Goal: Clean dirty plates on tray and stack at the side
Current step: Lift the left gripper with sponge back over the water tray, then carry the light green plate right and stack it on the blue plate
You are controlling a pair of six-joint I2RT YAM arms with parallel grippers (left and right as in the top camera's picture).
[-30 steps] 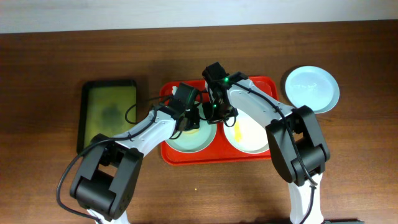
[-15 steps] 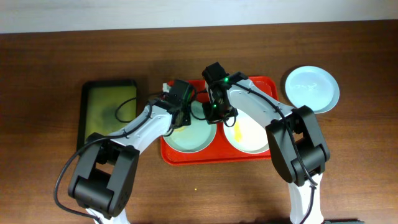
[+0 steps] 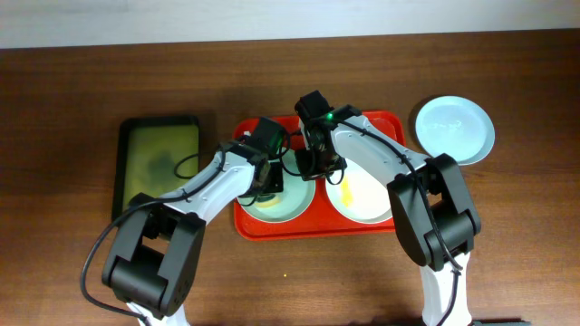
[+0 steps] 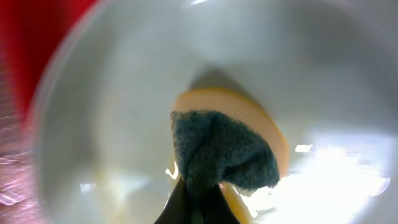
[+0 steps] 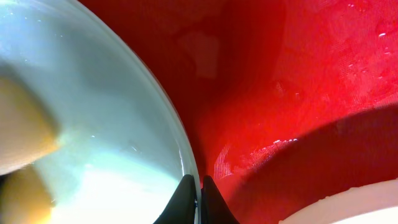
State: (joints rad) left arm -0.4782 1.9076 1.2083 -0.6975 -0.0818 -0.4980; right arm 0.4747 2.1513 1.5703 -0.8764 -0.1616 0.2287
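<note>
My right gripper lifts, crosses over the second mint-blue plate (image 3: 455, 129), lowers and releases next, since that plate, already off the tray, lies to its right in the overhead view.
The red tray (image 3: 390, 123) holds a mint-blue plate (image 3: 288, 205) at left and a white plate (image 3: 367, 195) with a yellow smear at right. A second mint-blue plate (image 3: 455, 129) lies on the table right of the tray. My left gripper (image 3: 268, 186) is shut on a yellow sponge with a dark green pad (image 4: 224, 155), pressed into the mint-blue plate (image 4: 112, 106). My right gripper (image 3: 310, 168) is shut on that plate's rim (image 5: 180, 149), with the red tray (image 5: 298, 81) beside it.
A smaller black-rimmed olive-green tray (image 3: 161, 165) lies left of the red tray on the brown table. A pale wall runs along the far edge.
My left gripper moved the sponge back and forth over the mint-blue plate, first toward its upper left, now toward its lower left. The right gripper has stayed on the rim.
</note>
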